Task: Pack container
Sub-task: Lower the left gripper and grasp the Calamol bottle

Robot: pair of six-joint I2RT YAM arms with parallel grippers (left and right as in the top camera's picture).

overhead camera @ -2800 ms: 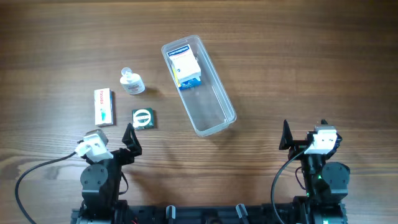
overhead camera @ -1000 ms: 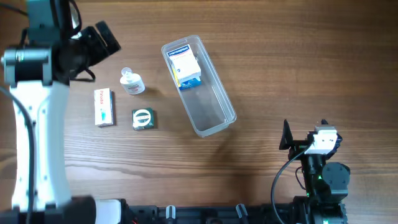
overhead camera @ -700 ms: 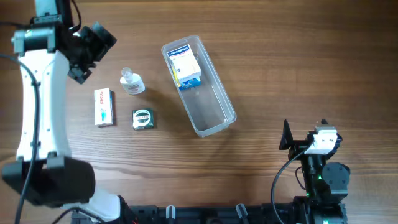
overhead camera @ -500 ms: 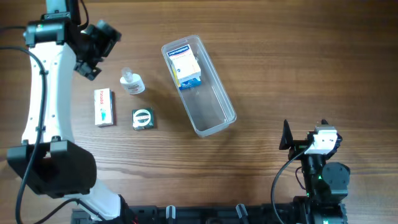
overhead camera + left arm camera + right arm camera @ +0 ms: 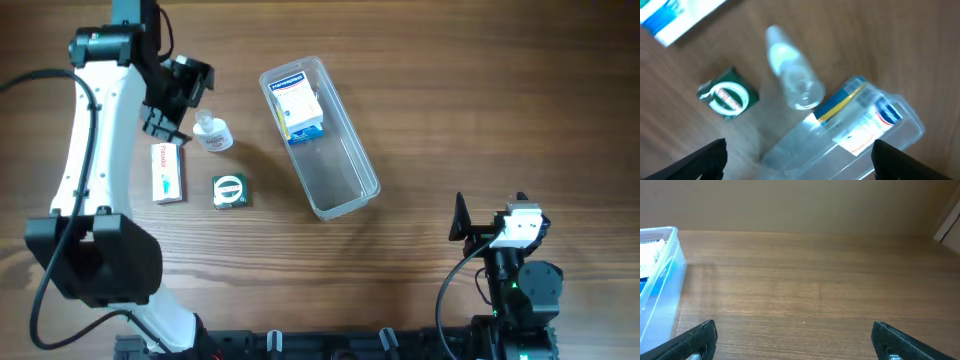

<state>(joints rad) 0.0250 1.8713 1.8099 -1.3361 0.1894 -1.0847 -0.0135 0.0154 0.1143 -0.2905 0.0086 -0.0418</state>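
The bottle sits slanted beyond my open fingers, so my left gripper should next move down toward it, turning to line up and bring them around the bottle's body [image 5: 213, 132] [image 5: 792, 67].
The clear plastic container [image 5: 340, 175] lies diagonally at the table's middle, with a white and blue box [image 5: 298, 110] in its far end. A small white bottle [image 5: 212, 133], a white and red box [image 5: 166, 171] and a green box [image 5: 230, 190] lie to its left. My left gripper [image 5: 180, 103] is open and empty, hovering just left of the bottle. The left wrist view shows the bottle [image 5: 792, 75], the green box [image 5: 729, 97] and the container [image 5: 840, 145] below the open fingers [image 5: 800, 165]. My right gripper [image 5: 490, 222] is open and empty at the front right.
The right wrist view shows bare wood ahead of the open fingers [image 5: 800, 342], with the container's end [image 5: 657, 290] at the far left. The left arm's white links [image 5: 85, 160] reach over the table's left side.
My left arm has risen from its rest at the front left, swung to the back left, then moved right toward the bottle. The right arm and the objects have not moved.
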